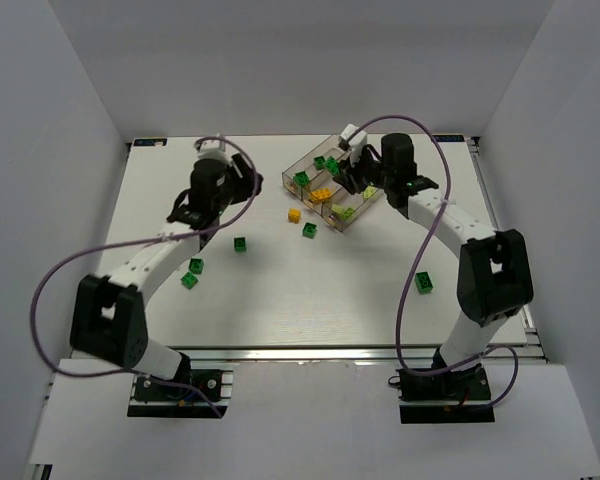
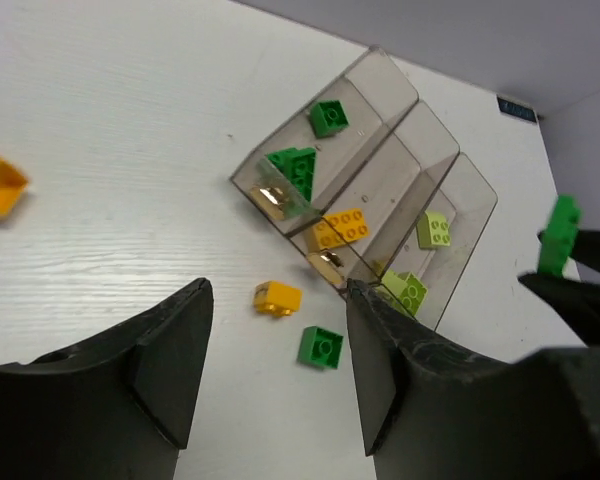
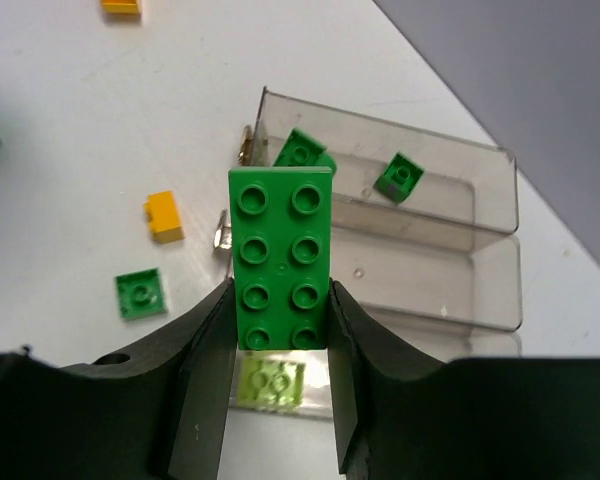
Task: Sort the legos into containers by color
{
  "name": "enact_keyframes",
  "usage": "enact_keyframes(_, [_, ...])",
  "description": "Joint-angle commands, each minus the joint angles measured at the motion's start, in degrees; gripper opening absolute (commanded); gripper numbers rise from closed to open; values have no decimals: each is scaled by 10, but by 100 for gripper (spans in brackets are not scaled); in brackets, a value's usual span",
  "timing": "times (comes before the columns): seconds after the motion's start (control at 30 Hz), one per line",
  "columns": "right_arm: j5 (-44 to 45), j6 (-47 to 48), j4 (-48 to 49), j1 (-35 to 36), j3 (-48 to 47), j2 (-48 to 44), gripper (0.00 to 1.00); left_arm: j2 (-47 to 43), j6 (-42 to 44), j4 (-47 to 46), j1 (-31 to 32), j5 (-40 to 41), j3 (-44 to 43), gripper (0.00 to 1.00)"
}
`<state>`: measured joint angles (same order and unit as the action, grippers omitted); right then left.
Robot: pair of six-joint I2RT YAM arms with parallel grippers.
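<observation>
My right gripper moves to its left in the top view, lowers and lets go next, as the bin of matching dark green legos lies there, below it.
The containers [image 1: 306, 158] are three clear bins joined in steps at the back of the table. In the left wrist view [image 2: 410, 125] the first bin holds dark green legos [image 2: 295, 165], the middle one orange legos [image 2: 340, 228], and the third pale green legos [image 2: 436, 229]. My right gripper [image 3: 280, 298] hovers over the bins [image 3: 480, 220], shut on a long dark green lego [image 3: 280, 255]. My left gripper [image 2: 275, 305] stands open and empty over the table, left of the bins. Beyond its fingers lie an orange lego [image 2: 278, 297] and a green one [image 2: 321, 346].
Loose green legos lie on the table at the left [image 1: 240, 244], [image 1: 196, 265], [image 1: 189, 281], and one near the right arm [image 1: 423, 282]. Another orange lego [image 2: 0, 185] lies left of my left gripper. White walls enclose the table.
</observation>
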<state>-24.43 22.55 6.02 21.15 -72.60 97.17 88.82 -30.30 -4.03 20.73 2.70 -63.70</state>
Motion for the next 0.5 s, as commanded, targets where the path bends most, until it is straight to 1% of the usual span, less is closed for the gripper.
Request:
enact_keyframes(0.0, [18,66,-17,11,-69,50,0,-101,-6,26,-24,35,100,66])
enact_keyframes(0.07, [31,95,-30,15,-113,72,0,-151,-14,37,-31,42,139,68])
enact_keyframes(0.1, [36,103,-33,17,-127,93,0,-195,-17,59,-32,56,172,69])
enact_keyframes(0.13, [46,119,-39,19,-140,102,0,-216,-23,66,-32,65,186,72])
enact_keyframes(0.2, [58,136,-48,22,-183,132,0,-272,-29,78,-32,87,225,74])
enact_keyframes(0.33, [96,181,-59,32,-241,173,0,-337,-48,104,-33,109,269,77])
enact_keyframes(0.37, [102,210,-75,33,-257,181,0,-345,-49,107,-34,111,275,77])
enact_keyframes(0.47, [133,278,-67,41,-267,199,0,-367,-54,123,-34,115,287,78])
